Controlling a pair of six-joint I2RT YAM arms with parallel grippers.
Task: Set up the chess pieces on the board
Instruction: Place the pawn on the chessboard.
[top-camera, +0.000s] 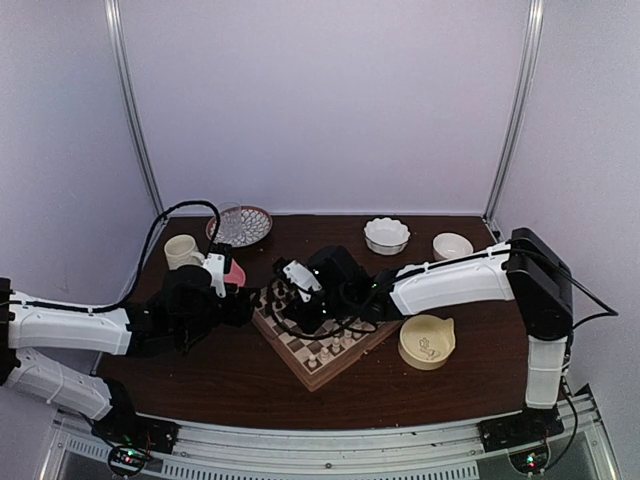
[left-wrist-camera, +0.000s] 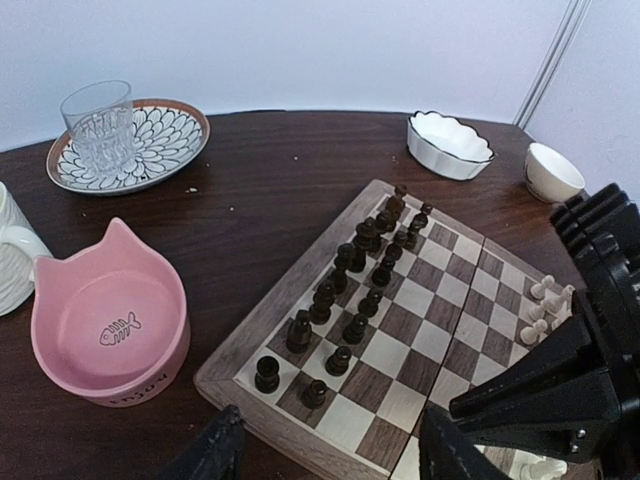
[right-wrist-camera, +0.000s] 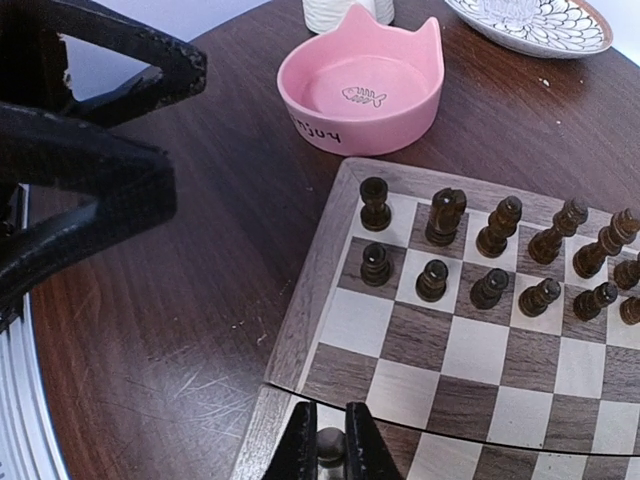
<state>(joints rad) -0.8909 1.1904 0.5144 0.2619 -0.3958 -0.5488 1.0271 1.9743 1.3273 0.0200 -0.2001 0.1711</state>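
Observation:
The small round-headed chess piece will go down next, as the right gripper lowers it onto the squares beside the board's middle seam.
The board (top-camera: 300, 370) lies cornerwise in the middle of the table. Two rows of dark brown pieces (left-wrist-camera: 350, 270) stand along its far left side. A few cream-white chess pieces (left-wrist-camera: 540, 310) stand near the opposite edge. My right gripper (right-wrist-camera: 331, 447) hangs low over the board's near left edge (right-wrist-camera: 320, 260), shut on a small round-headed chess piece (right-wrist-camera: 331, 445) that sits in shadow. My left gripper (left-wrist-camera: 330, 455) stands open over the board's left corner with nothing between its fingers (left-wrist-camera: 215, 450). From above, the two grippers (top-camera: 245, 308) (top-camera: 303, 318) are close together at the board's left side.
A pink cat-shaped bowl (left-wrist-camera: 105, 330) sits just left of the board, with a white mug (left-wrist-camera: 15, 260) beside it. A glass (left-wrist-camera: 98, 125) stands on a patterned plate (left-wrist-camera: 165, 140) at the back left. A scalloped white bowl (left-wrist-camera: 448, 145), a small cup (left-wrist-camera: 552, 170) and a cream bowl (top-camera: 427, 340) are on the right.

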